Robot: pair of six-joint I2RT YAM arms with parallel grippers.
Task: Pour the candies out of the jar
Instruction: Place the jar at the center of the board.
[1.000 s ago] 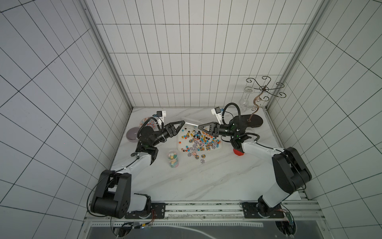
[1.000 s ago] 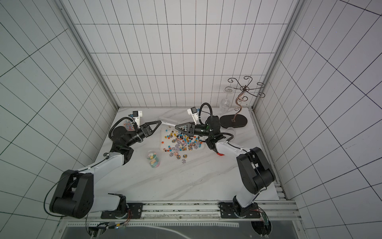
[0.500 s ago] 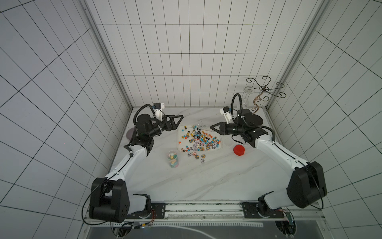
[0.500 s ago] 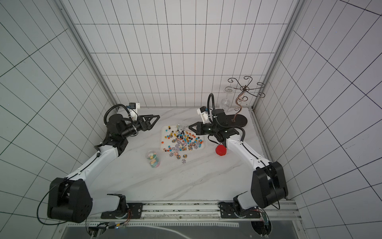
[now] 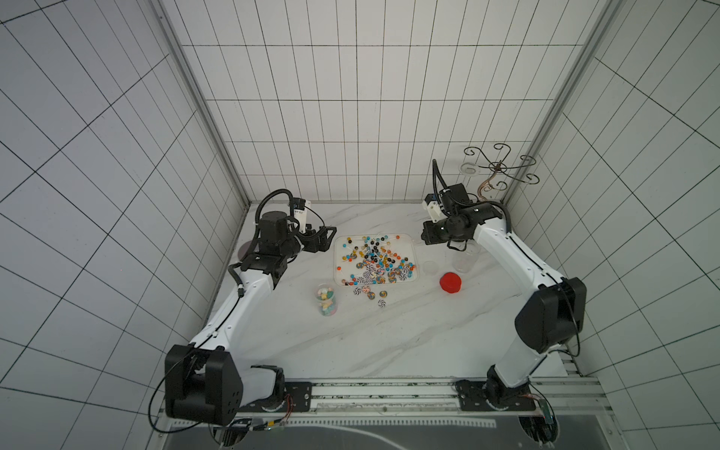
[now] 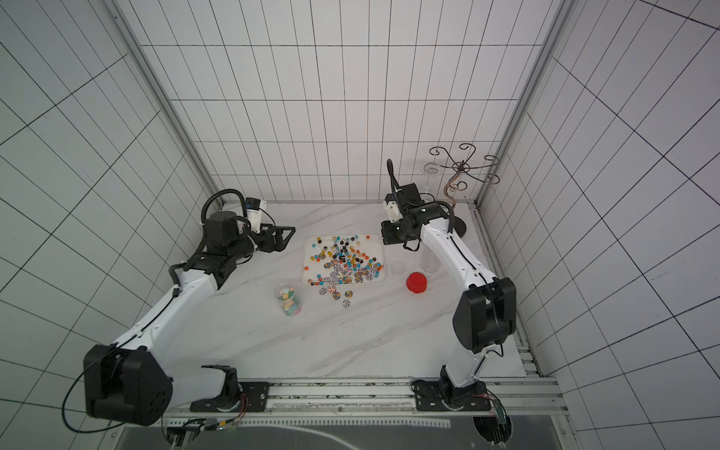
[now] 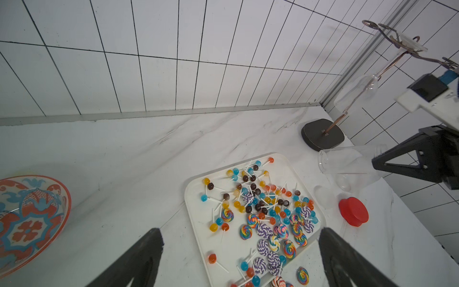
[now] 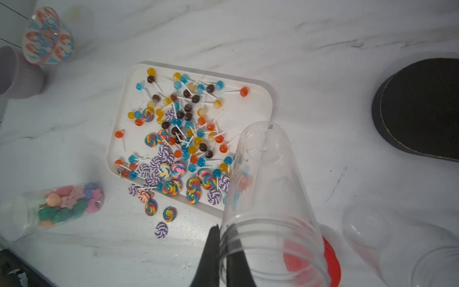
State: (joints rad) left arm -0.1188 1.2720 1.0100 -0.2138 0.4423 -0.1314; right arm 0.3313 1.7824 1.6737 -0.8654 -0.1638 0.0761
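Note:
The jar is empty, so my right gripper should next move down to the bare tabletop below it beside the tray, tilting the jar upright, and release the jar's opening.
An empty clear jar lies tilted in my right gripper, whose jaws are shut on its rim; its closed end points toward the tray. In the left wrist view the jar hangs just beyond the tray's corner. The candies lie spread over a white tray, and a few swirl discs sit on the table in front of it. My left gripper is open and holds nothing, beside the tray's left edge.
A second jar of pastel candies stands left of the tray's front. A red lid, a clear lid and another clear jar lie right of the tray. A glass rack, patterned bowl and grey cup stand at the back corners.
Both arms have drawn back from over the tray, the left to the left and the right to the right. The left gripper has opened wider.

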